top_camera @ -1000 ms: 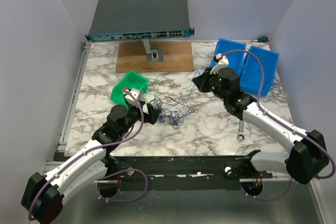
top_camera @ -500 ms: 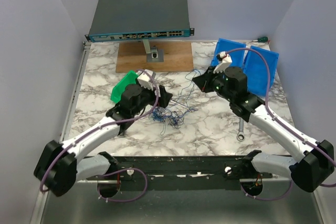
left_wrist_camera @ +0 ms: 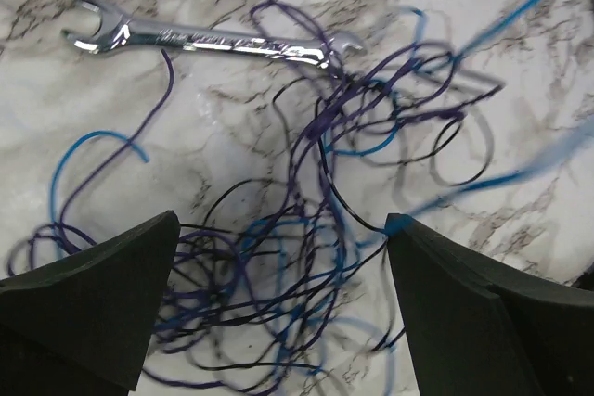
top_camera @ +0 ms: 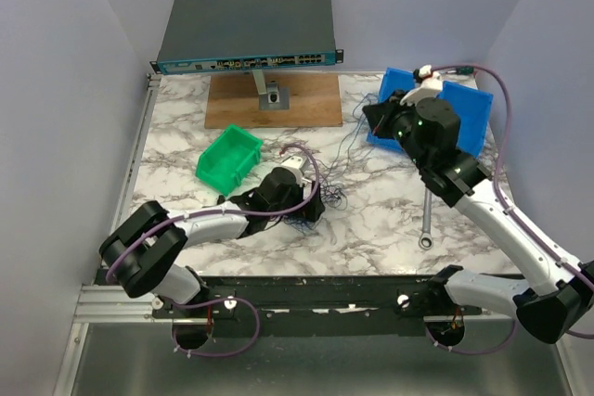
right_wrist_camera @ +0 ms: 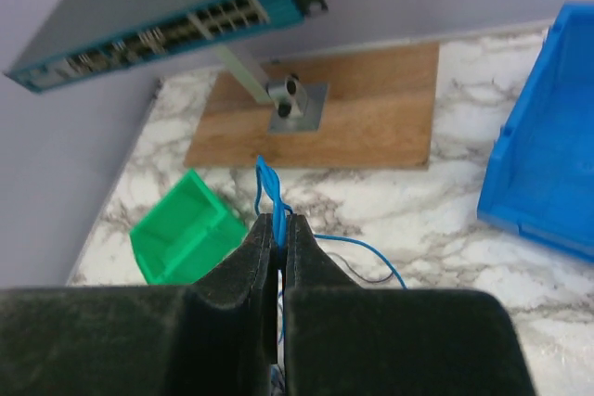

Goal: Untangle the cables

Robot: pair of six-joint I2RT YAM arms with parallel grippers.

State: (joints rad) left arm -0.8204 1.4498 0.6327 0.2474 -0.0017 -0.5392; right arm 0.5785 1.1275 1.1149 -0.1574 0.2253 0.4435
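The cables still trail to the tangle and must pull clear first, so next my right gripper needs to climb high and outward over the blue bin (right_wrist_camera: 552,146), then lower to release.
The cables (top_camera: 327,198) are a tangle of thin blue, purple and black wires on the marble table (top_camera: 371,229). My left gripper (top_camera: 312,208) sits low over this tangle, open. In the left wrist view its two fingers (left_wrist_camera: 102,294) stand wide apart with the cables (left_wrist_camera: 306,248) lying loose between them. Up by the blue bin, my right gripper (top_camera: 375,119) is shut on a few blue cable strands (right_wrist_camera: 268,185), which stick out above its tips (right_wrist_camera: 279,222). Thin strands (top_camera: 351,147) run from the tangle up to it.
A silver wrench (top_camera: 426,224) lies to the right of the tangle, also seen as the wrench (left_wrist_camera: 213,41). A green bin (top_camera: 230,157) sits at the left and a blue bin (top_camera: 467,123) at the back right. A network switch (top_camera: 246,30) stands on a wooden board (top_camera: 306,99).
My left gripper has swung from beside the green bin rightward onto the tangle. The right gripper has drawn back and up toward the blue bin, pulling blue strands out with it.
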